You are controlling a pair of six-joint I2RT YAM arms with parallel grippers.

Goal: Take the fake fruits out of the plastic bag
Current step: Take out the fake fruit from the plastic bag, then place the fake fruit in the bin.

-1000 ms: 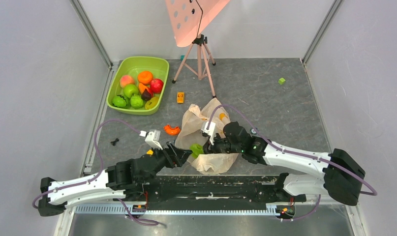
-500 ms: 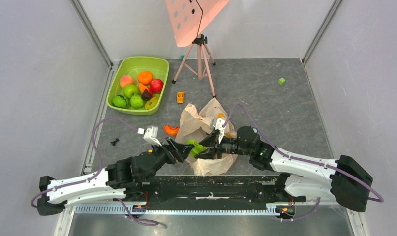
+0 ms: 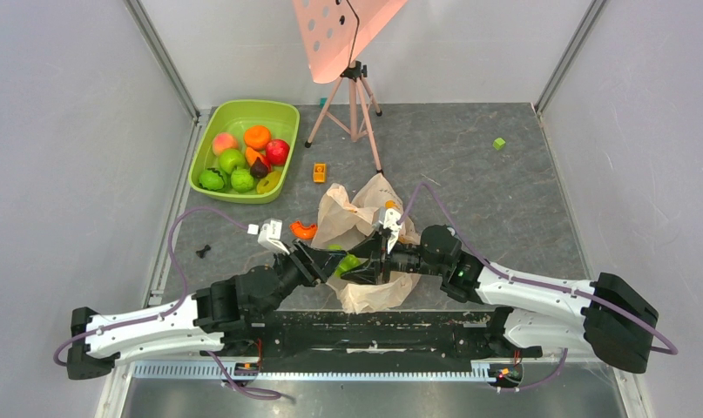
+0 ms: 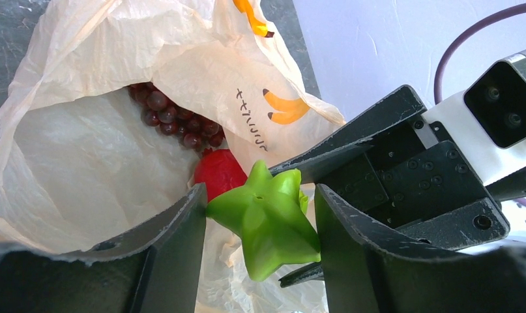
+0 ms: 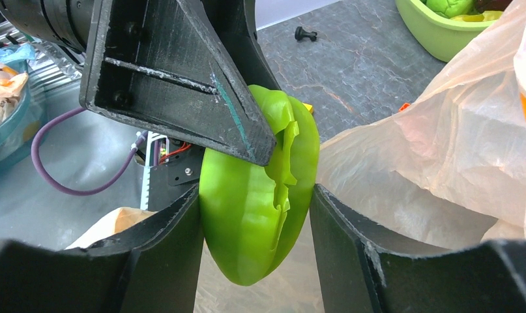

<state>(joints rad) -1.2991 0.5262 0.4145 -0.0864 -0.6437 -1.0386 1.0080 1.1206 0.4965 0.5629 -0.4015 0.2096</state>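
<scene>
My left gripper carries the star outward and left in the top view to the tub already holding fruits next and releases it beside the orange.
A green star-shaped fake fruit [image 3: 348, 262] hangs over the near part of the plastic bag [image 3: 356, 218]. My left gripper [image 3: 333, 260] and my right gripper [image 3: 362, 266] meet on it from opposite sides. In the left wrist view the fruit [image 4: 270, 222] touches both fingers of the left gripper [image 4: 259, 195]. In the right wrist view it [image 5: 257, 215] fills the right gripper [image 5: 253, 195], touching both fingers. Inside the open bag [image 4: 84, 150] lie a dark purple grape bunch [image 4: 175, 117] and a red fruit [image 4: 218, 173].
A lime-green tub [image 3: 282, 113] at the back left holds several fruits. A tripod [image 3: 356, 104] stands behind the bag. An orange arc piece [image 3: 304, 230], an orange block [image 3: 320, 171], a green block [image 3: 499, 144] and a small black part [image 3: 204, 252] lie on the table.
The right arm has drawn back out of the bag and turned its gripper left toward the left gripper. Both grippers have closed in around the green star fruit.
</scene>
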